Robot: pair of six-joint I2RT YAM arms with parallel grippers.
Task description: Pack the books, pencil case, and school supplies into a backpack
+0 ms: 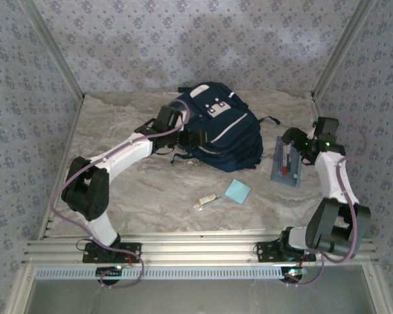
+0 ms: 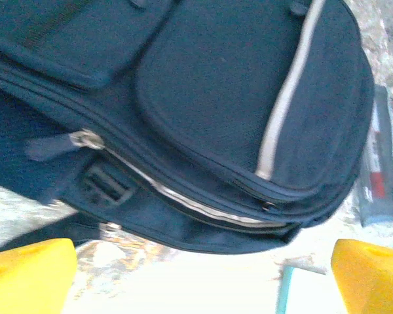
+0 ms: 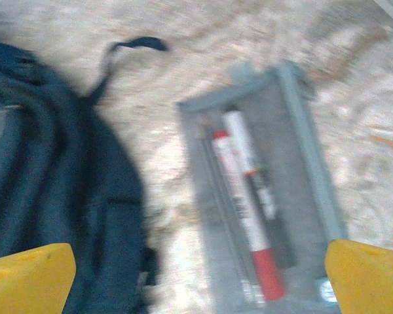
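I will next bring my right gripper down and away from the backpack onto the grey pencil case's zipper edge, because that edge is clear of the pens.
The navy backpack lies on its back at the table's middle rear, its zips closed along the near side. My left gripper hovers at its left flank, open, yellow fingertips wide apart with nothing between them. The grey pencil case lies right of the backpack with red-and-white pens showing through it. My right gripper hangs open just above its far end. A light-blue pad and a small white stick lie in front of the backpack. The books are out of view.
Patterned walls with metal corner posts close in the marble table on three sides. An aluminium rail runs along the near edge. A loose dark strap trails from the backpack towards the pencil case.
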